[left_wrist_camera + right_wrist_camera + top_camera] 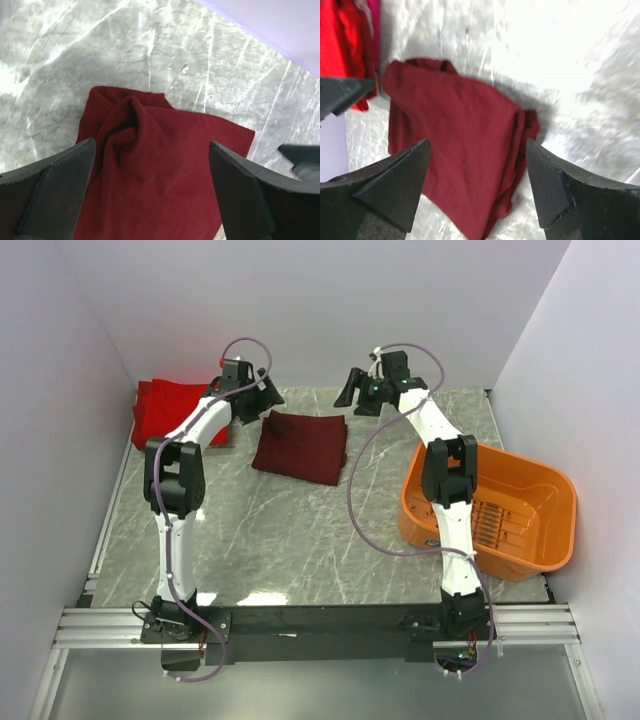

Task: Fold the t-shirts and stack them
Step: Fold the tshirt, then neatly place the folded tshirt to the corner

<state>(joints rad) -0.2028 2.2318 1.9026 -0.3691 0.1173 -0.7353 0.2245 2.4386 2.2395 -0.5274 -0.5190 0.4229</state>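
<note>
I will lower my left gripper next onto the maroon t-shirt's rumpled edge (266, 432) (107, 151) on the side by the red pile, because the cloth bunches up into a raised fold there.
A folded dark maroon t-shirt (301, 446) lies on the grey marble table, at the back middle. It shows in the left wrist view (155, 170) and in the right wrist view (460, 165), rumpled at one edge. Bright red t-shirts (168, 410) lie piled at the back left, also in the right wrist view (347, 45). My left gripper (257, 405) is open and empty, above the maroon shirt's left back corner. My right gripper (358, 395) is open and empty, above the table just right of the maroon shirt.
An orange plastic basket (520, 495) stands at the right, beside the right arm. White walls close in the table at the back and on both sides.
</note>
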